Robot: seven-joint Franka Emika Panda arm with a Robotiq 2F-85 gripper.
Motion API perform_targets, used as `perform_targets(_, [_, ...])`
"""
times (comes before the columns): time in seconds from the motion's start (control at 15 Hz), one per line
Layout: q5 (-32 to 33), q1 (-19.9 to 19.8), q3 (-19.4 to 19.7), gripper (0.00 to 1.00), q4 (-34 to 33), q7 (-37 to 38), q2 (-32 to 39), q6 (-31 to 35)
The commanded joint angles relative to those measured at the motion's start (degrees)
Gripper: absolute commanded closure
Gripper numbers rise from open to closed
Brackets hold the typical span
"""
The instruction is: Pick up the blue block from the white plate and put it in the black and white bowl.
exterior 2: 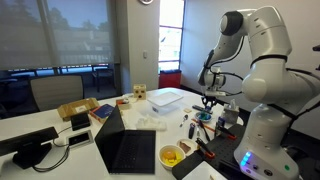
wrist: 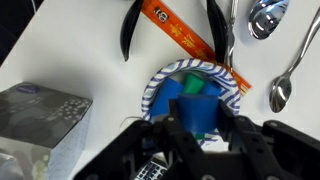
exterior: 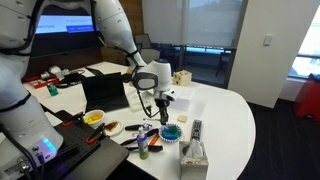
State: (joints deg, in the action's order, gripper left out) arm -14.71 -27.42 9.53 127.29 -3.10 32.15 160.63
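The blue block (wrist: 195, 105) still hangs above the black and white bowl's striped rim, so I should next lower my gripper toward the bowl's inside to release it.
In the wrist view my gripper (wrist: 197, 125) is shut on the blue block (wrist: 195, 105) and holds it just above the blue and white bowl (wrist: 236, 88). The striped rim circles a blue piece and a green piece lying inside. In an exterior view the gripper (exterior: 160, 108) hangs a little above and beside the bowl (exterior: 171, 132), which shows teal inside. It also shows in an exterior view (exterior 2: 207, 104). A small white plate (exterior: 113, 127) lies on the table, away from the gripper, towards the laptop.
A tissue box (wrist: 40, 125) stands beside the bowl. Two spoons (wrist: 283, 90), black-handled pliers (wrist: 130, 35) and an orange strip (wrist: 180, 35) lie beyond it. A yellow-inside bowl (exterior: 93, 117), a laptop (exterior: 105, 92), a remote (exterior: 196, 129) and a white box (exterior 2: 165, 98) are nearby.
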Motion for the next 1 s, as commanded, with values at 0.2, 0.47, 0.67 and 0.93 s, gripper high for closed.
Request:
perform_targets(0.2, [0.5, 0.9, -0.8, 0.86, -2.2, 0.5, 3.7, -1.4])
perform_targets(0.47, [0.7, 1.9, -0.6, 0.86, -4.1, 1.6, 6.6, -0.8])
perform_targets(0.67, [0.4, 1.7, -0.9, 0.86, -6.5, 1.6, 8.9, -0.7])
perform_targets(0.93, [0.4, 1.2, -1.2, 0.86, -10.2, 1.6, 12.2, -1.2])
